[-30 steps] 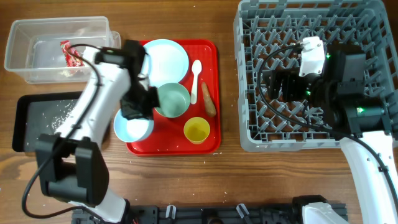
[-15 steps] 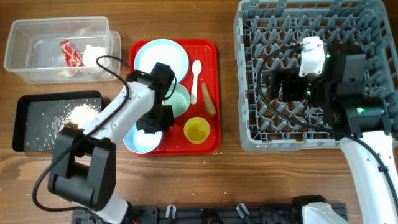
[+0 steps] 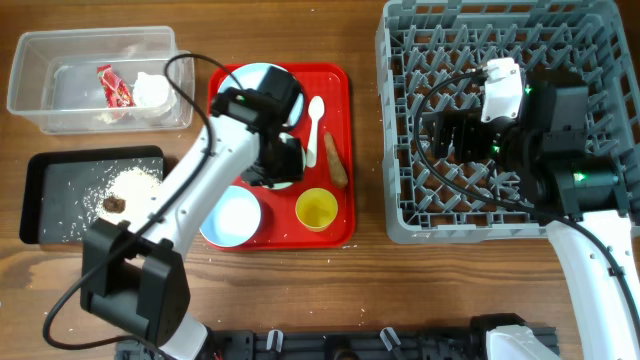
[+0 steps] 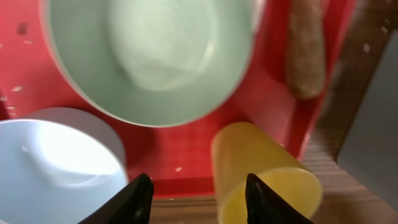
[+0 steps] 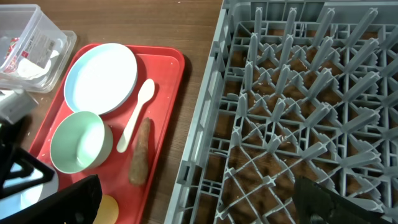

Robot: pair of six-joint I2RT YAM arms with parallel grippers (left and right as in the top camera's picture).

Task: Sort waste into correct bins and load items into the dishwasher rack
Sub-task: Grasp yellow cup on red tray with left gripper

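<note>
My left gripper should move down and to the right in the overhead view next, onto the yellow cup's rim (image 4: pixel 221 204) by the pale blue bowl (image 4: pixel 56 162), because the yellow cup's opening faces up.
My left gripper (image 3: pixel 272 165) (image 4: pixel 199 199) is open and empty, hovering over the red tray between the pale blue bowl (image 4: pixel 56 162) and the yellow cup (image 4: pixel 267 171), just in front of the mint green bowl (image 4: pixel 149 56). The brown food stick (image 3: pixel 337 160) lies beside the white spoon (image 3: pixel 314 125). The pale blue plate (image 5: pixel 101 78) sits at the tray's back. My right gripper (image 3: pixel 450 135) (image 5: pixel 199 205) is open and empty above the grey dishwasher rack (image 3: pixel 560 30). The clear tub (image 3: pixel 60 55) holds the red wrapper (image 3: pixel 113 85) and tissue (image 3: pixel 150 92). The black tray (image 3: pixel 60 170) holds rice (image 3: pixel 130 183) and a brown lump (image 3: pixel 115 205).
The red serving tray (image 3: pixel 345 100) lies between the bins and the rack, with a strip of bare wood table (image 3: pixel 365 150) on its right. The left arm reaches over the tray's left part and hides most of the mint bowl from above.
My left gripper has moved away from the pale blue bowl, back and to the right, and now hangs over the mint green bowl. The right arm has not moved.
</note>
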